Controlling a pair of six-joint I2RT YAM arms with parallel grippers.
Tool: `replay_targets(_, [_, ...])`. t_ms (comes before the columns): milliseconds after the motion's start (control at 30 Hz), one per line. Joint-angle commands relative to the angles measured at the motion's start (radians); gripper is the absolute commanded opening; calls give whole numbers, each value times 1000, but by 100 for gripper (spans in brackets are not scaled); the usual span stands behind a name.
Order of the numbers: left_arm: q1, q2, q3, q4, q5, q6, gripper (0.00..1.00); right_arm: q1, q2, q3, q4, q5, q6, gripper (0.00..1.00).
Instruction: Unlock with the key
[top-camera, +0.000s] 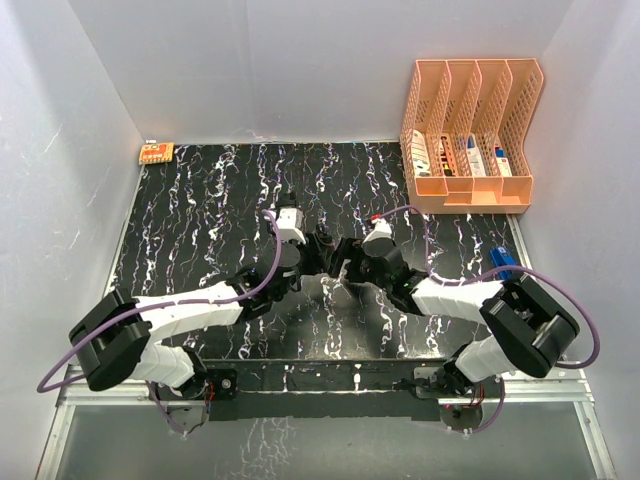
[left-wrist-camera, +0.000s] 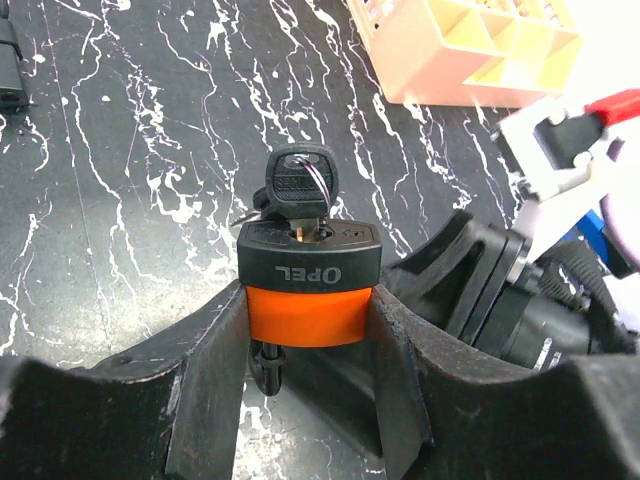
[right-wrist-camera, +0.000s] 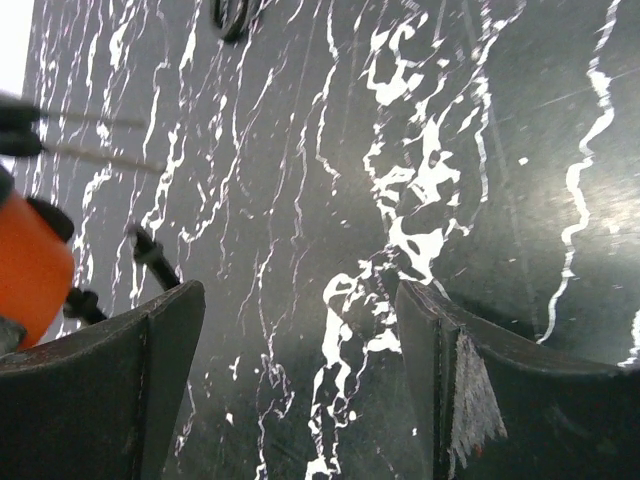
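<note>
My left gripper lowers the orange padlock (left-wrist-camera: 308, 312) onto the tabletop at mid table next and releases it, since that bare surface lies below my gripper.
An orange padlock (left-wrist-camera: 308, 312) with a black cap marked OPEL sits between my left gripper's (left-wrist-camera: 310, 302) jaws, which are shut on its orange body. A black-headed key (left-wrist-camera: 300, 183) stands in the keyhole on the cap. One black shackle leg (left-wrist-camera: 267, 366) shows under the body. My right gripper (right-wrist-camera: 300, 310) is open and empty just above the table, right beside the padlock, whose orange body (right-wrist-camera: 30, 270) shows at the left edge of the right wrist view. In the top view both grippers meet at mid table, the left gripper (top-camera: 318, 252) facing the right gripper (top-camera: 346, 258).
A peach file organiser (top-camera: 470, 135) with small items stands at the back right and also shows in the left wrist view (left-wrist-camera: 470, 50). A small orange block (top-camera: 156, 153) lies at the back left corner. A blue object (top-camera: 503, 258) lies by the right edge.
</note>
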Motion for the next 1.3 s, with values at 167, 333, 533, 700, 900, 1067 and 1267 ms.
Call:
replay_targets(167, [18, 9, -16, 143, 65, -66, 0, 19, 10, -3, 177, -104, 11, 77])
replay_targets(333, [29, -11, -5, 86, 27, -56, 0, 18, -15, 12, 48, -30, 29, 77])
replay_targets(533, [97, -41, 82, -153, -38, -9, 0, 17, -214, -40, -102, 111, -11, 78])
replay_targets(700, [159, 12, 166, -281, 2, 24, 0, -2, -311, 111, -292, 191, -112, 81])
replay_targets(900, [169, 82, 204, -342, 45, -1, 0, -2, -469, 64, -379, 137, -82, 88])
replay_targets(1067, [169, 220, 268, -383, 65, -30, 0, -1, -557, 14, -439, 150, -89, 97])
replay_targets(1267, [168, 365, 316, -338, 108, -73, 0, -2, -633, -2, -475, 161, -98, 98])
